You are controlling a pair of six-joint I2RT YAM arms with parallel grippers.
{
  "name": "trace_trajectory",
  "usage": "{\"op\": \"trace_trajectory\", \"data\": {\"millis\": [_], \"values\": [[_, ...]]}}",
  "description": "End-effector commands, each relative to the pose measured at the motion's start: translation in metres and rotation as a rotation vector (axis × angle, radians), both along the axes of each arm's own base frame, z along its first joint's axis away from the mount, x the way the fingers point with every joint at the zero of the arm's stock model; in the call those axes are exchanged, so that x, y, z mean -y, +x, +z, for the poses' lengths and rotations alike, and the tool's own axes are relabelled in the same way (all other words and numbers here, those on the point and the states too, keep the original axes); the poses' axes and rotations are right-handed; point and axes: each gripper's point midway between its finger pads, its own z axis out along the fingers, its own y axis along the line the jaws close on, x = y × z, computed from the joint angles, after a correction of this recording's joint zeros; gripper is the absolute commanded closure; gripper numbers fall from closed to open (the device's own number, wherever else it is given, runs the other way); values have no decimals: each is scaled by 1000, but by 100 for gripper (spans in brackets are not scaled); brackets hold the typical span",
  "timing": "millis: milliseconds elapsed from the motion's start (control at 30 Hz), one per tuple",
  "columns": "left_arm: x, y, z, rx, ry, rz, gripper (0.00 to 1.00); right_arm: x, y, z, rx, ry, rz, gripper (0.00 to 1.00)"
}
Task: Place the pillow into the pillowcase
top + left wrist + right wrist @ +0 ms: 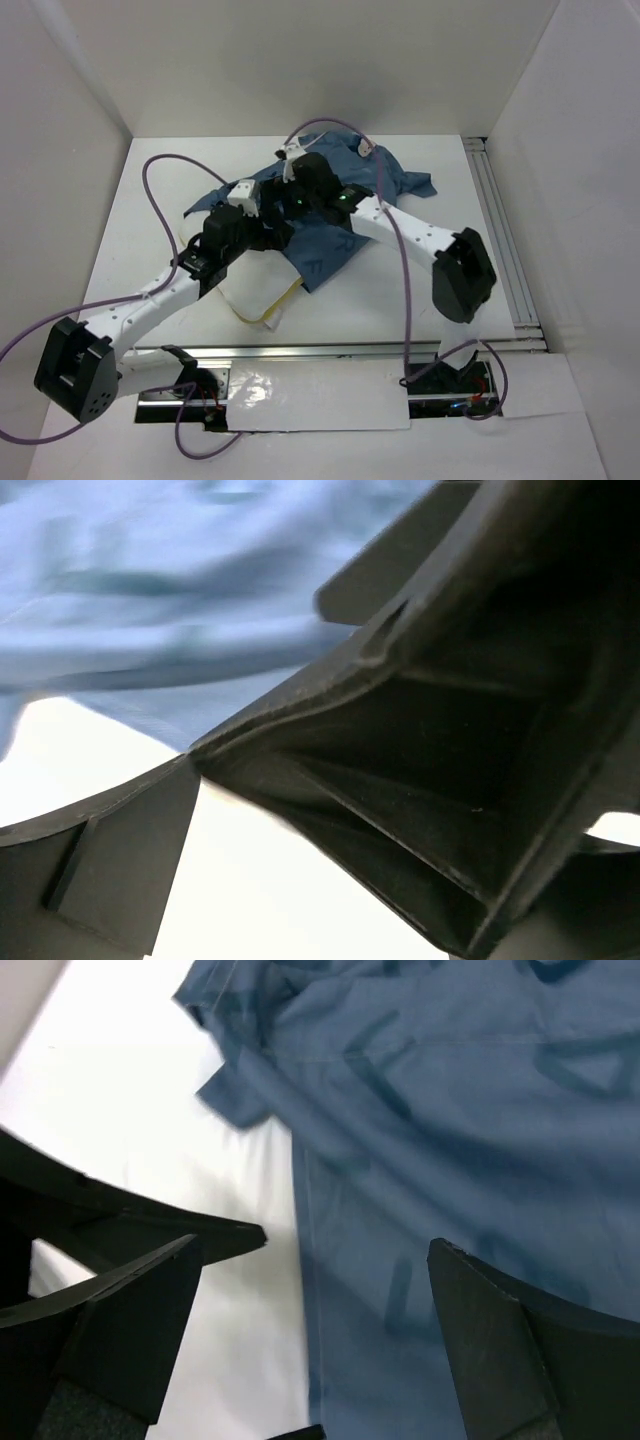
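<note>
My left gripper will move back and down onto the white pillow, just beside the pillowcase's edge, because this part of the pillow is still sticking out of the pillowcase.
The dark blue pillowcase (345, 215) lies crumpled at the middle back of the table. In the right wrist view it covers the right part of the frame, with darker printed letters. Much of the white pillow (255, 298) shows, with yellow piping, lying partly under the case's near-left side. My right gripper (300, 178) (315, 1300) is open and empty just above the case's edge. My left gripper (248, 200) (300, 880) is close beside it over the case's left part and looks open and empty. Its view is blurred and mostly blocked by a black finger (450, 780).
White walls enclose the table on the left, back and right. A metal rail (500, 240) runs along the right edge and another along the near edge (330, 350). Purple cables (160, 200) loop over both arms. The two grippers are nearly touching.
</note>
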Motion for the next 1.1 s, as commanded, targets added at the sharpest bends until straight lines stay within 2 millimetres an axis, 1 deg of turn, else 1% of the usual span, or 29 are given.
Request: {"op": "trace_trajectory", "data": {"millis": [0,33,67,100,133,167,200,233,267,300,333,367,433,467,500,567,633,667,700,767,800,833,867,900,933,967,1000,1033,1067], "values": [[-28,-19,2,-101,88,101,0,63,-2,48,72,36,-99,0],[-31,-26,2,-120,83,107,0,85,9,45,80,18,-152,0],[-27,-33,-4,-157,76,93,0,101,10,33,69,-11,-175,6],[-23,-41,-7,-199,36,91,0,114,16,35,91,-36,-190,11],[-21,-46,-12,-226,23,79,0,128,18,27,72,-77,-210,16],[-16,-48,-15,-245,11,62,0,145,32,23,67,-105,-240,19],[-11,-52,-23,-282,-15,51,0,153,41,7,66,-175,-219,19],[-11,-56,-31,-310,-19,50,0,161,42,-7,34,-234,-205,19],[-9,-54,-38,-329,-20,58,0,163,51,-3,52,-259,-192,19],[-7,-54,-42,-350,-28,58,0,166,54,-12,71,-328,-136,19],[-9,-60,-52,-393,-14,67,0,175,63,-30,64,-407,-164,19],[-10,-62,-58,-421,-9,75,0,181,69,-34,74,-447,-188,19],[-15,-69,-70,-465,12,95,0,204,83,-46,79,-534,-256,16],[-19,-72,-72,-468,20,105,0,217,93,-39,89,-531,-295,16],[-20,-75,-73,-468,20,105,0,223,94,-47,64,-539,-297,16],[-25,-79,-75,-455,11,123,0,224,97,-47,46,-488,-286,16],[-28,-80,-76,-450,16,134,0,225,93,-58,33,-490,-239,16],[-29,-79,-77,-447,20,141,0,224,92,-53,53,-481,-230,16],[-30,-79,-80,-459,27,143,0,224,87,-62,51,-474,-222,17],[-37,-80,-93,-478,71,167,0,219,79,-67,35,-457,-174,22],[-38,-83,-106,-523,98,171,2,217,76,-71,24,-452,-161,25],[-37,-81,-108,-528,113,173,4,218,73,-73,12,-458,-158,26],[-39,-81,-116,-549,134,184,8,218,73,-77,-1,-457,-162,26],[-38,-80,-120,-563,143,185,13,218,73,-82,-15,-456,-167,28],[-35,-80,-130,-596,167,179,27,218,71,-83,-28,-455,-171,36],[-36,-82,-137,-616,180,181,38,219,68,-90,-48,-466,-166,42],[-30,-78,-137,-618,166,165,51,217,67,-95,-64,-457,-166,52],[-27,-78,-140,-626,160,155,66,214,67,-92,-67,-446,-154,64],[-23,-75,-140,-624,150,146,100,211,65,-91,-78,-428,-153,76]]}}
